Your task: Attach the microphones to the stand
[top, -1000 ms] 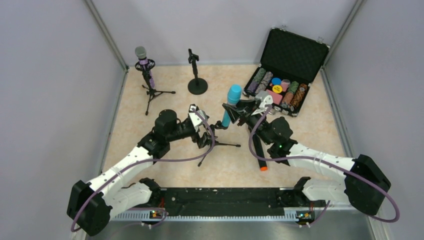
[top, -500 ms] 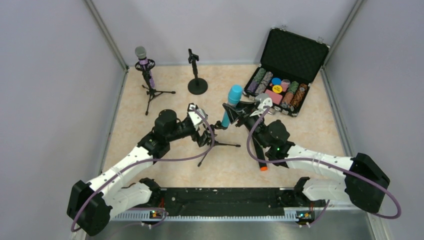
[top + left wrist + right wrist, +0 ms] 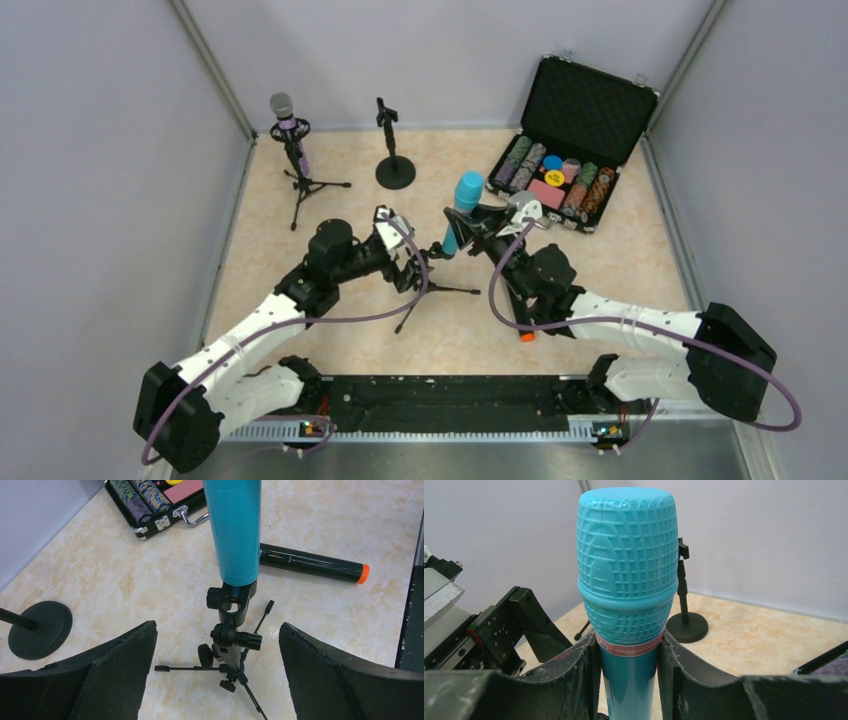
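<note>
My left gripper moves in toward the joint below the clip (image 3: 425, 256) (image 3: 229, 638) of the tripod stand and closes next.
The light blue microphone (image 3: 463, 205) stands nearly upright, its lower end in the clip of the small black tripod stand (image 3: 437, 288) at mid-table. My right gripper (image 3: 469, 228) is shut on its body just below the head (image 3: 626, 565), fingers on both sides (image 3: 628, 647). My left gripper (image 3: 411, 262) is open, its jaws wide on either side of the tripod stand (image 3: 231, 640) without touching it. The black microphone with the orange end (image 3: 519, 305) lies flat on the table (image 3: 310, 565). The purple microphone (image 3: 285, 115) sits in a tripod stand at the back left.
An empty round-base stand (image 3: 394, 165) stands at the back centre and shows in the right wrist view (image 3: 686, 625). An open black case of poker chips (image 3: 575, 140) is at the back right. Grey walls enclose the table.
My right arm's wrist and forearm have shifted slightly left while still holding the blue microphone, which stays at the clip. The left arm has not moved.
</note>
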Available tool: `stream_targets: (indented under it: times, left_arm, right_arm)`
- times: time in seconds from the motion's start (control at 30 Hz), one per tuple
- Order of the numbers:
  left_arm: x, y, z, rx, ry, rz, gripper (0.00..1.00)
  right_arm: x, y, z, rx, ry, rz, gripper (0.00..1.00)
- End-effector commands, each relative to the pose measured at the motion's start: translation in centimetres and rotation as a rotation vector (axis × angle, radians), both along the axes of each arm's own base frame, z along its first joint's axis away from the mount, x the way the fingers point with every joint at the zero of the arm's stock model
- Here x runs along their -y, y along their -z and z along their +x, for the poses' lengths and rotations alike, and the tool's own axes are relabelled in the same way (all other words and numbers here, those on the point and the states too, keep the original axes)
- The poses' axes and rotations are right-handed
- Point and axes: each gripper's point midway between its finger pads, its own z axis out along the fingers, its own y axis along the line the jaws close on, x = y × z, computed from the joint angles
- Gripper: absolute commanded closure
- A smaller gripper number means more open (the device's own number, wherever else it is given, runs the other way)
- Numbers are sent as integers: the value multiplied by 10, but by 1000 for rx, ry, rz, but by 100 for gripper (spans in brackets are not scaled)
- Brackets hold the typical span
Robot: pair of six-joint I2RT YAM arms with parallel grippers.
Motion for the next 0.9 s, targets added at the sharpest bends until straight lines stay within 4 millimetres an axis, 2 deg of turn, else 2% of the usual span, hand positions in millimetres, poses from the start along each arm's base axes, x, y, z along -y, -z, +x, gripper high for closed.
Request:
stream_targets:
  times: [0.0,0.07,0.2,0.47,0.57,0.67,0.87]
  left_arm:
    - [2,-18,0,47,6,-47,5]
    - [1,-19,-1,45,2,-47,5]
    - [-1,-16,-3,49,-2,-47,5]
    - [3,-9,-4,59,30,-48,5]
    - [3,-7,-6,57,38,-42,5]
    - [2,-6,-7,62,38,-38,5]
    - [0,-2,-5,110,44,-15,4]
  right_arm:
    - [18,216,-51,-415,-133,-639,100]
    - [12,202,-51,-393,-150,-615,98]
    - [4,168,-50,-356,-176,-587,65]
    - [2,108,-60,-306,-219,-460,17]
    - [7,95,-66,-295,-228,-409,9]
    - [13,93,-73,-289,-239,-381,4]
    - [14,110,-85,-315,-296,-398,1]
